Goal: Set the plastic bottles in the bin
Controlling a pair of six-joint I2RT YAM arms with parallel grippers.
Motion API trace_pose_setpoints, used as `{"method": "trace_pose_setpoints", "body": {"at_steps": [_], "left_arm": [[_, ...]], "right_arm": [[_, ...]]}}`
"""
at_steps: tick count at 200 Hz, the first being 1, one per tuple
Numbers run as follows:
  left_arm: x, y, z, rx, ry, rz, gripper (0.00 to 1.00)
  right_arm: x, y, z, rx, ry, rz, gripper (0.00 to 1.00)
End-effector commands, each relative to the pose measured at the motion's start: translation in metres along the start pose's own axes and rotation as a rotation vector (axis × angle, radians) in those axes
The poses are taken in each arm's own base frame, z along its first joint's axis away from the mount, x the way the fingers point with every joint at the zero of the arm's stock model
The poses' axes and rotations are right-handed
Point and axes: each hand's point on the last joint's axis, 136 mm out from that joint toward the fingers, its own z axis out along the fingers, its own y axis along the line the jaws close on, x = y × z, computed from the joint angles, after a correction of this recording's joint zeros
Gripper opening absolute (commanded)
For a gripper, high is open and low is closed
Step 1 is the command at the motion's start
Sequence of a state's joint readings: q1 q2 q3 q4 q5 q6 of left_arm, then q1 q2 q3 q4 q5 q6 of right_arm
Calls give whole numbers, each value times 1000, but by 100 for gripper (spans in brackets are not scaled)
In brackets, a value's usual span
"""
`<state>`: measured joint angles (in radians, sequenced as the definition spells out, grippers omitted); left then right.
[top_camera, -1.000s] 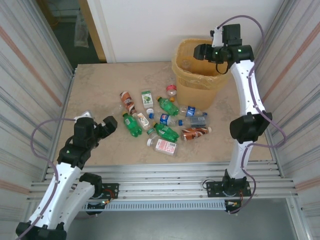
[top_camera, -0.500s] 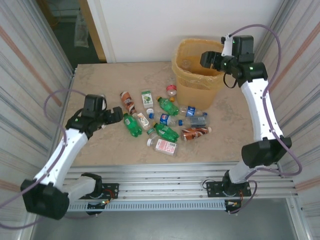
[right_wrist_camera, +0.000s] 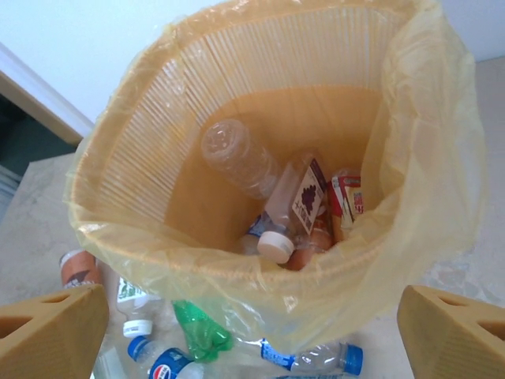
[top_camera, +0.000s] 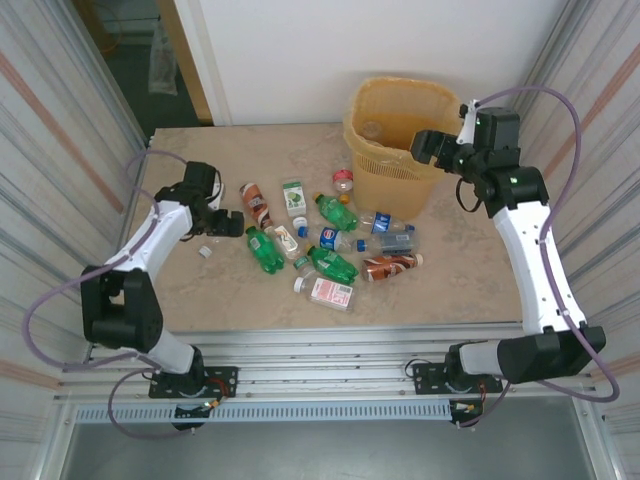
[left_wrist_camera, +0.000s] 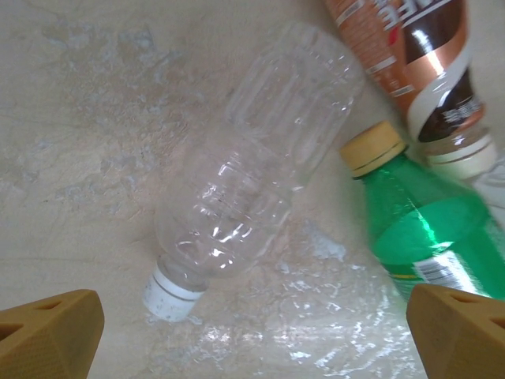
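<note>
The left gripper next turns and lowers its open fingers astride the clear bottle's middle (left_wrist_camera: 252,164) to close there, because that bottle lies slanted below them.
Several plastic bottles (top_camera: 333,263) lie in a heap mid-table: green, brown-labelled, blue-capped and white-pink ones. My left gripper (top_camera: 222,226) hovers open at the heap's left end. Straight below it lies a clear bottle (left_wrist_camera: 252,181) with a white cap, which its fingers do not touch. A green bottle (left_wrist_camera: 426,229) with a yellow cap and a brown-labelled bottle (left_wrist_camera: 410,71) lie to that bottle's right. The bin (top_camera: 400,185), yellow with a bag liner, stands at the back right. Bottles (right_wrist_camera: 237,158) lie inside it. My right gripper (top_camera: 430,145) hangs open and empty over its near-right rim (right_wrist_camera: 260,268).
Corrugated metal walls (top_camera: 60,150) close in both sides, and a white wall stands behind the bin. Aluminium rails (top_camera: 320,360) run along the near table edge. Bare tabletop (top_camera: 180,290) lies left and in front of the heap.
My left arm has come down lower over the heap's left end. My right gripper has drawn back from over the bin's middle to its near-right rim, its jaws staying open.
</note>
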<state>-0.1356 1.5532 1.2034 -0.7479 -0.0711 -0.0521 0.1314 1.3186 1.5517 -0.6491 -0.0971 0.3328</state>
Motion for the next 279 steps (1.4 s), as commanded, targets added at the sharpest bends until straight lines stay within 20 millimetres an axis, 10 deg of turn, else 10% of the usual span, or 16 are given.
{"method": "trace_pose_setpoints", "body": {"at_steps": [1, 196, 279], "left_arm": [[0, -3, 5, 31, 52, 86, 99], [-13, 19, 79, -28, 201, 67, 93], [7, 27, 95, -34, 273, 0, 68]], "right_arm": [[-6, -1, -11, 14, -46, 18, 95], [17, -5, -6, 13, 7, 49, 98], [23, -4, 1, -2, 28, 55, 98]]}}
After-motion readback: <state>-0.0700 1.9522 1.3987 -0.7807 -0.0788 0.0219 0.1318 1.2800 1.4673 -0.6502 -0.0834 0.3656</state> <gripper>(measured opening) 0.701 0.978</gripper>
